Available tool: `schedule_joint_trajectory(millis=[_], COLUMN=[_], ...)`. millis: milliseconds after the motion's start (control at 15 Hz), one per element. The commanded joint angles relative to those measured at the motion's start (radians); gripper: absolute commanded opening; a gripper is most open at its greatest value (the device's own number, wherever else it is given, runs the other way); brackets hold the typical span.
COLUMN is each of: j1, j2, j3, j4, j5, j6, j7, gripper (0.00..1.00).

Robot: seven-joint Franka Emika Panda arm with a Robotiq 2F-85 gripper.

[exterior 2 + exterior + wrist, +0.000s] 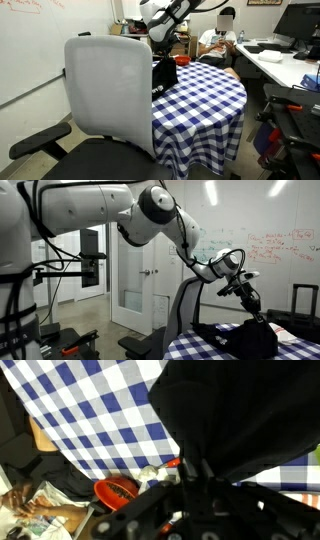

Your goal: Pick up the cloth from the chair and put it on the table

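I need to first move my gripper down and farther over the tablecloth, away from the chair backrest (110, 90), to get the cloth's hanging top onto the tabletop.
The dark navy-black cloth (246, 336) hangs bunched from my gripper (253, 308), and its lower part rests on the round table with the blue-and-white checkered tablecloth (200, 346). In an exterior view the cloth (163, 76) sits at the near edge of the table (205, 100), just behind the grey chair backrest (110, 90), with the gripper (162, 52) above it. In the wrist view the cloth (240, 410) fills the upper right over the checkered tablecloth (90, 420). My gripper (195, 468) is shut on the cloth's gathered top. The chair back also shows in an exterior view (180, 305).
A person (215, 40) sits behind the table. A desk with a monitor (295, 20) stands at the right. A black case (305, 300) stands by the whiteboard (275, 250). An orange-red bowl sits on the table, near its edge.
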Motion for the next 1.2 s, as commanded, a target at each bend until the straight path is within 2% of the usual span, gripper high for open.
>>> schedule_joint_trajectory(millis=[0, 333, 667, 1067, 1133], j1=[-0.024, -0.018, 0.032, 0.099, 0.103], j2=[0.006, -0.063, -0.078, -0.112, -0.12], j3=[0.031, 0.026, -0.075, -0.157, -0.157], j4=[0.033, -0.122, -0.245, -0.386, -0.404], j5=[0.053, 0.084, 0.046, 0.05, 0.057], j6=[-0.032, 0.078, 0.166, 0.188, 0.186], j7=[0.045, 0.077, 0.257, 0.401, 0.408], gripper=[0.02, 0.02, 0.02, 0.02, 0.32])
